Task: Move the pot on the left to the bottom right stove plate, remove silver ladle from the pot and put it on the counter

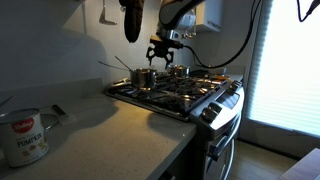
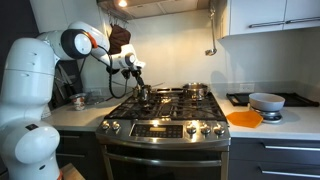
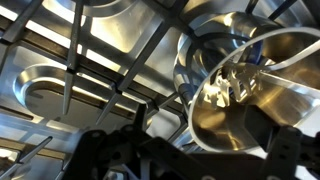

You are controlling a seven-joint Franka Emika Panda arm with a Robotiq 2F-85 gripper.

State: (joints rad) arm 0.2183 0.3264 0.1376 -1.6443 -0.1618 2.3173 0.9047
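My gripper moves down with its fingers spread over the pot's rim (image 1: 154, 70) (image 3: 194, 122) next, because that rim already lies between the two fingers.
A small steel pot (image 1: 145, 77) stands on a left burner of the stove; it also shows from the front (image 2: 145, 94). A silver pasta server sits in it, its thin handle (image 1: 116, 65) sticking out to the left. In the wrist view the pot (image 3: 250, 110) is close under me with the pasta server's head (image 3: 235, 78) inside. My gripper (image 1: 161, 50) hangs just above the pot, seen from the front too (image 2: 135, 72). Its fingers (image 3: 195, 155) are spread and hold nothing.
A second steel pot (image 2: 197, 90) stands on a back burner (image 1: 180, 72). Black grates (image 3: 110, 70) cover the stove. An orange mat (image 2: 245, 118) and a white bowl (image 2: 266, 100) sit on the counter beside it. A red-labelled can (image 1: 24, 136) stands on the near counter.
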